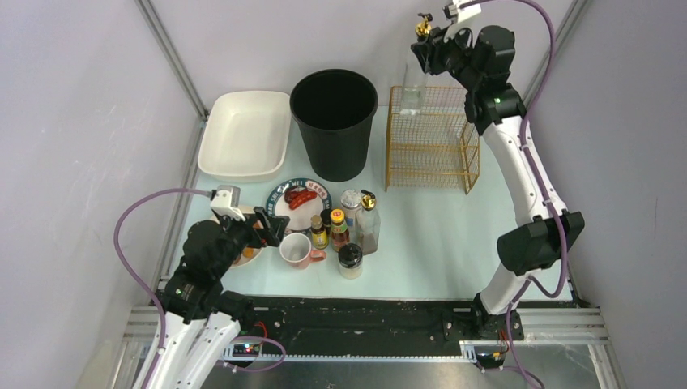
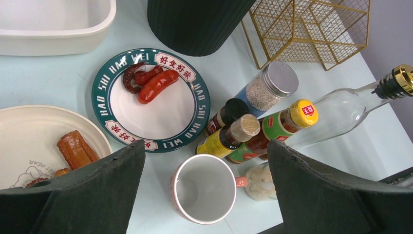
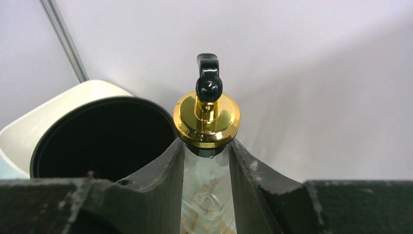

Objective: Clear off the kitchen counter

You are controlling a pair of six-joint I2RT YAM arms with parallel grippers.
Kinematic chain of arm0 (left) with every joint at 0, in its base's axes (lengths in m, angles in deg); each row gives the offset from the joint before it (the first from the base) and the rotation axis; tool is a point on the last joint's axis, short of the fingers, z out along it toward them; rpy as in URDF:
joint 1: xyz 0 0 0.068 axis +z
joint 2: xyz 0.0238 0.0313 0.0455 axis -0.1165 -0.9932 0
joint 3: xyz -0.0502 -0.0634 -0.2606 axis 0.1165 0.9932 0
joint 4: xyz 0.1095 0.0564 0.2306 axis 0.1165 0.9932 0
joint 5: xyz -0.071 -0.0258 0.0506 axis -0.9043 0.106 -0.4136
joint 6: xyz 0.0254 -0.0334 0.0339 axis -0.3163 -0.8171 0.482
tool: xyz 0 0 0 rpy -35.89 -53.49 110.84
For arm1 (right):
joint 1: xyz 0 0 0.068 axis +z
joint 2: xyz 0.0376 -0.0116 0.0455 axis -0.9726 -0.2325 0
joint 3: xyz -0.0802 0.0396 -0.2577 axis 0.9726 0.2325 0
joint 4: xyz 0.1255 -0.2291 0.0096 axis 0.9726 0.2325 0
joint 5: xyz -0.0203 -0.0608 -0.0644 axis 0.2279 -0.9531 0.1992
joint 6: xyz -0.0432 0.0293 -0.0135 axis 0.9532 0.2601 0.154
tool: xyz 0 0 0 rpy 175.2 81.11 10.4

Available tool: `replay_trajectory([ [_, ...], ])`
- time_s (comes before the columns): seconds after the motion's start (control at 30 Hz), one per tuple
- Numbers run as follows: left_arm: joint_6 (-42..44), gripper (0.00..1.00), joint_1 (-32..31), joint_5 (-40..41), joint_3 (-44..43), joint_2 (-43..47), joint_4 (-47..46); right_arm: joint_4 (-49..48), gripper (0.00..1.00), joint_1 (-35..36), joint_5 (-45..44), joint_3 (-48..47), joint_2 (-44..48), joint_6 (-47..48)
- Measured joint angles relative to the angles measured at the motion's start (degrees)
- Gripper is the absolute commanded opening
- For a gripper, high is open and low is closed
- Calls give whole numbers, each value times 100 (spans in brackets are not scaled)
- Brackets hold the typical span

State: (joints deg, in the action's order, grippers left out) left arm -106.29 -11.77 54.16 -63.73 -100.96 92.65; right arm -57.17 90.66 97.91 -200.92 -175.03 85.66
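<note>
My right gripper will move the bottle down upright into the gold rack's back corner by the black bin and let go of it, because that corner is below the gripper and still empty.
The pale mint-green kitchen counter carries a cluster of items at front left. My left gripper is open and empty, hovering over a pink mug that sits between its fingers in the left wrist view. Beside the mug are a green-rimmed plate with sausages, a cream plate with food, several sauce bottles and a pepper jar. My right gripper is shut on the neck of a clear glass bottle with a gold pourer, held high above the gold wire rack.
A black bin stands at the back centre with a white tray to its left. Another gold-capped glass bottle and a black-lidded jar stand by the mug. Grey walls and metal posts enclose the counter.
</note>
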Motion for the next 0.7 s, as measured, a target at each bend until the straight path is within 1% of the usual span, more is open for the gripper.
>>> replay_trajectory([
  [0.13, 0, 98, 0, 0, 0, -33, 0, -140, 0, -11, 87, -514, -348, 70],
  [0.33, 0, 98, 0, 0, 0, -42, 0, -247, 0, -98, 199, -931, -833, 55],
  [0.7, 0, 98, 0, 2, 0, -39, 0, -334, 0, -223, 247, -955, -1353, 57],
])
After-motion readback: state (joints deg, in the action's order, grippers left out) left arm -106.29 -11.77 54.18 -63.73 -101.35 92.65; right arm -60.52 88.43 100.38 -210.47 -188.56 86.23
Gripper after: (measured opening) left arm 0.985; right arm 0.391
